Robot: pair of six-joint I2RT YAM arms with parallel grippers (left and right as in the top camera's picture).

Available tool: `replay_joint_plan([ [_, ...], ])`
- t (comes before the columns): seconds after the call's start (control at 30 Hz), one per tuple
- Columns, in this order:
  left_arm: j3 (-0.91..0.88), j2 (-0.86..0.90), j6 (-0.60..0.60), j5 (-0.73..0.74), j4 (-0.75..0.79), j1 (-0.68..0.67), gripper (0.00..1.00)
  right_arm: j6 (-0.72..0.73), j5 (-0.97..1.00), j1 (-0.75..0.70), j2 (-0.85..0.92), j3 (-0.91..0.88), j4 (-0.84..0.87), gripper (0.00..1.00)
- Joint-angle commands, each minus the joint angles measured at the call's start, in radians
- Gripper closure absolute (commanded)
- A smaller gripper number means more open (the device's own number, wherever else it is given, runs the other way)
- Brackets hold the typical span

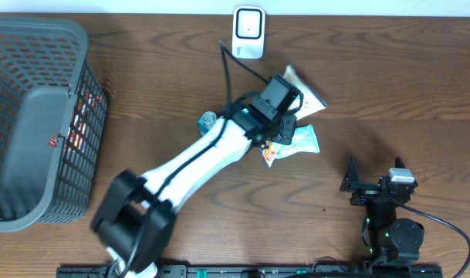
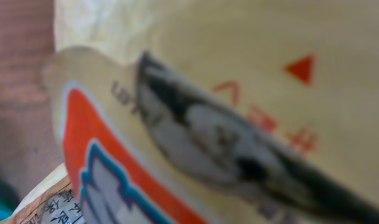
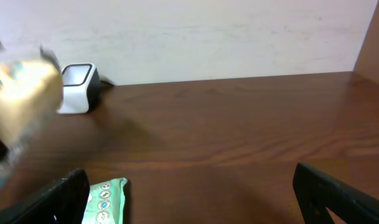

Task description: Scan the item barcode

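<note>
My left gripper still has its packet above the wood, so next it will lower that onto the tabletop [image 1: 258, 161] beside the mint-green and white packet and let go.
The item is a tan packet [image 1: 306, 97] with red print, just below and right of the white barcode scanner [image 1: 248, 32] at the table's far edge. My left gripper [image 1: 284, 99] reaches across the middle and is shut on the packet. In the left wrist view the packet [image 2: 239, 50] fills the frame, blurred and very close, and hides the fingers. From the right wrist view it is a blurred tan shape [image 3: 21, 93] above the table beside the scanner [image 3: 77, 87]. My right gripper [image 1: 372, 185] rests at the near right, open and holding nothing [image 3: 195, 205].
A grey mesh basket [image 1: 34, 116] with items inside fills the left side. A mint-green and white packet [image 1: 296, 143] [image 3: 105, 199] lies under the left wrist. A small teal item [image 1: 208, 120] sits left of the arm. My left arm's black cable [image 1: 231, 66] runs along it.
</note>
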Motion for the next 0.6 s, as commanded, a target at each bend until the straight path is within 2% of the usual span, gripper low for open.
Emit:
replay_joint_plan([
  [0.0, 0.006, 0.024, -0.158, -0.114, 0.0, 0.006, 0.92, -0.012, 0.011, 0.005, -0.002, -0.003, -0.003, 0.01],
  [0.17, 0.005, 0.052, -0.246, -0.114, -0.008, 0.006, 0.92, -0.012, 0.011, 0.005, -0.002, -0.003, -0.002, 0.01],
  [0.2, 0.005, 0.052, -0.246, -0.114, -0.012, 0.006, 0.83, -0.012, 0.011, 0.005, -0.002, -0.003, -0.002, 0.01],
  [0.23, 0.004, 0.052, -0.246, -0.113, -0.022, 0.005, 0.68, -0.012, 0.011, 0.005, -0.002, -0.003, -0.002, 0.01],
  [0.27, 0.004, 0.052, -0.246, -0.113, -0.034, 0.005, 0.61, -0.012, 0.011, 0.005, -0.002, -0.003, -0.002, 0.01],
  [0.33, 0.004, 0.052, -0.246, -0.113, -0.061, 0.005, 0.58, -0.012, 0.011, 0.005, -0.002, -0.003, -0.002, 0.01],
  [0.47, 0.004, 0.034, -0.24, -0.107, -0.092, 0.005, 0.45, -0.012, 0.011, 0.005, -0.002, -0.003, -0.002, 0.01],
  [0.57, 0.023, -0.021, -0.175, -0.042, -0.09, 0.008, 0.43, -0.012, 0.011, 0.005, -0.002, -0.003, -0.002, 0.01],
])
